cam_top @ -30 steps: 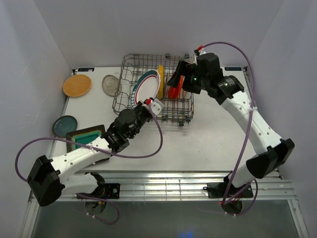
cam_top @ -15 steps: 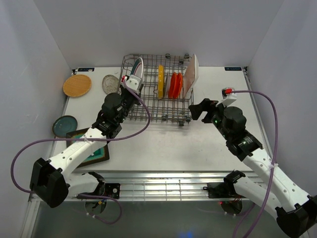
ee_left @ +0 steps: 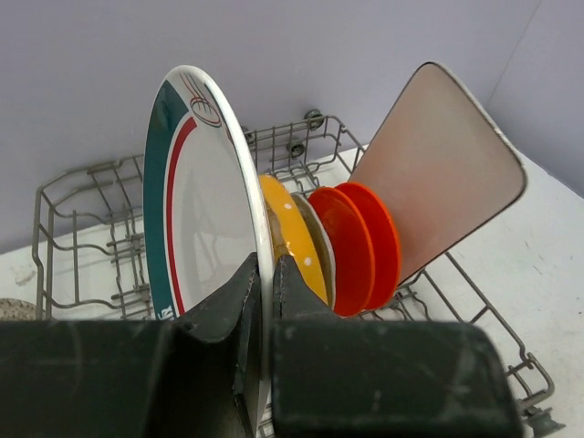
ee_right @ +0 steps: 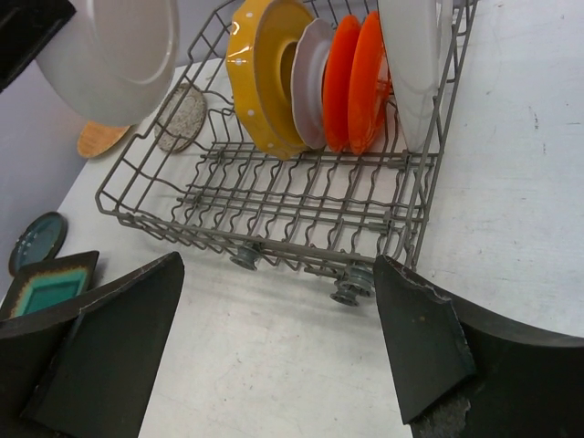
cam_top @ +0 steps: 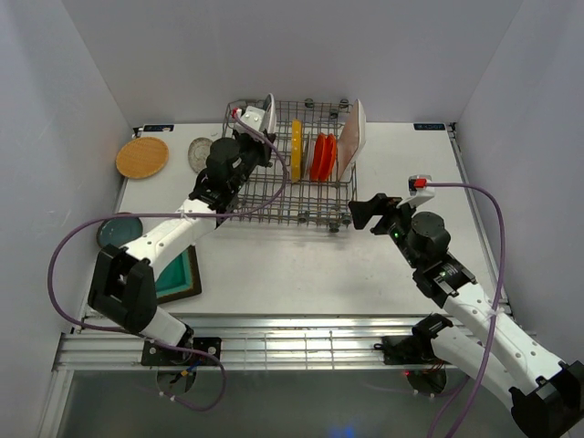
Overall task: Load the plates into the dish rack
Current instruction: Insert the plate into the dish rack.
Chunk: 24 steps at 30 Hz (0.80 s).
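The white green-rimmed plate will go down next in my left gripper toward the yellow plate, into the empty slot (cam_top: 284, 157) beside it. My left gripper will let go of it there, since those wires are free.
The grey wire dish rack (cam_top: 290, 187) stands at the table's back middle. In it a yellow scalloped plate (cam_top: 296, 151), a pale grey plate (ee_right: 310, 82), orange-red plates (cam_top: 321, 157) and a white rectangular plate (cam_top: 352, 137) stand on edge. My left gripper (cam_top: 258, 128) is shut on the rim of the white green-rimmed plate (ee_left: 201, 201) and holds it upright over the rack's left half, just left of the yellow plate (ee_left: 290, 237). My right gripper (cam_top: 365, 212) is open and empty, low over the table by the rack's front right corner.
On the table left of the rack lie a wooden tan plate (cam_top: 142, 157), a speckled grey plate (cam_top: 201, 153), a dark teal plate (cam_top: 119, 231) and a square teal brown-rimmed plate (cam_top: 181, 274). Walls close the table on three sides.
My left arm carried the green-rimmed plate from the rack's front left up over its back left and turned it upright. My right arm left the white rectangular plate in the rack and drew back.
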{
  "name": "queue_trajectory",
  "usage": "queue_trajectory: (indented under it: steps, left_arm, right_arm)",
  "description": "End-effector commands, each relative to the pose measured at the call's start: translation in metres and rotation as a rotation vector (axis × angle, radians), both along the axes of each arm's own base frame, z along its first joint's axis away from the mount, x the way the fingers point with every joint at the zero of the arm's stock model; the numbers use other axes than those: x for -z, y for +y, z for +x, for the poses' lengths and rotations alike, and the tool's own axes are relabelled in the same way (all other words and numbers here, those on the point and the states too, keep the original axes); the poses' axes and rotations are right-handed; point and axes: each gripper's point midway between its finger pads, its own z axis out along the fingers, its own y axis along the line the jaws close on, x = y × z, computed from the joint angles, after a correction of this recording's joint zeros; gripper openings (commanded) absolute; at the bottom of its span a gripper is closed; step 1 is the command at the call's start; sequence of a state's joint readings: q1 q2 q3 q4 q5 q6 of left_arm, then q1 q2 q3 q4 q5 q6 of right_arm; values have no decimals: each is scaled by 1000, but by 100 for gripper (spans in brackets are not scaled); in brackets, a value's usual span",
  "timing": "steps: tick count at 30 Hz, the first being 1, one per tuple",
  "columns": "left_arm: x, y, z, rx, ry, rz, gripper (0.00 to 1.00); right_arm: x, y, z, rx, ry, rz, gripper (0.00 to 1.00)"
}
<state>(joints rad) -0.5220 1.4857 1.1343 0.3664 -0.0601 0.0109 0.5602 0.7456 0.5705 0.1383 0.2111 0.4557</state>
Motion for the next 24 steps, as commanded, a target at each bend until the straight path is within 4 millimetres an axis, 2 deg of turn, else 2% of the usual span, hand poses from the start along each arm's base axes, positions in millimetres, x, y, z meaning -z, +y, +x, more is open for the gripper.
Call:
queue_trajectory:
  steps: [1, 6, 7, 11, 13, 15, 16, 18, 24]
  left_arm:
    - [-40, 4, 14, 47, -61, -127, 0]
    - [-31, 16, 28, 81, -18, -220, 0]
    - [-35, 25, 31, 83, -29, -253, 0]
    - [-31, 26, 30, 175, 28, -374, 0]
    - [-30, 35, 32, 185, 29, -415, 0]
    - [-23, 37, 30, 237, 77, -495, 0]
    - [-21, 49, 33, 240, 72, -531, 0]
    - [-10, 57, 36, 285, 134, -611, 0]
    - [-1, 64, 41, 311, 165, -675, 0]
  right_arm:
    - [-23, -6, 4, 34, -92, 35, 90]
    - [-19, -5, 6, 33, -93, 26, 90]
    - [-20, -5, 7, 33, -95, 24, 90]
    - [-16, -6, 9, 41, -91, 15, 90]
    - [-14, -6, 10, 45, -89, 12, 90]
    - [-13, -5, 11, 45, -84, 7, 90]
    - [-12, -5, 11, 42, -83, 5, 90]
    - [-13, -4, 11, 40, -83, 5, 90]
    - [-14, -5, 11, 42, -89, 3, 90]
